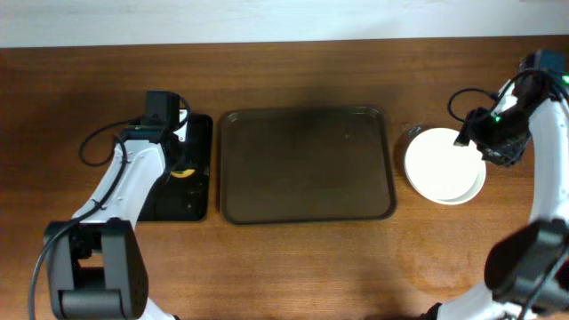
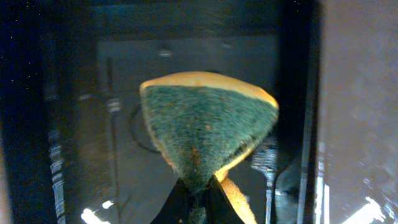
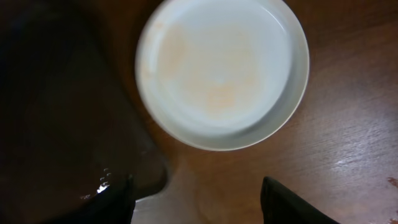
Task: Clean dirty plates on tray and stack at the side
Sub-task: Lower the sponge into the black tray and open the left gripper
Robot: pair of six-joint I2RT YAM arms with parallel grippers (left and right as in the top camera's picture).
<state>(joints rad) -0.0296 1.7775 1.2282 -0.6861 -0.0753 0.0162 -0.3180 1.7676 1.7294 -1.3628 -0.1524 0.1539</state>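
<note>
The left gripper will next lower the sponge (image 2: 208, 124) toward the small black tray's edge by the brown tray (image 1: 307, 164) and let it go, because the brown tray is empty.
The dark brown tray (image 1: 307, 164) lies in the middle of the table with no plates on it; its corner shows in the right wrist view (image 3: 62, 124). The white plates (image 1: 444, 166) sit stacked on the table right of the tray. The top plate (image 3: 222, 71) has only a faint orange film. My right gripper (image 1: 471, 140) hangs open and empty above the stack's edge, its fingers (image 3: 199, 202) wide apart. My left gripper (image 1: 178, 164) is shut on a green and yellow sponge (image 2: 208, 124) over the small black tray (image 1: 191, 200).
The small black tray (image 2: 74, 124) lies left of the brown tray, close to its edge. Bare wooden table surrounds the plate stack. Cables loop from both arms near the table's back edge.
</note>
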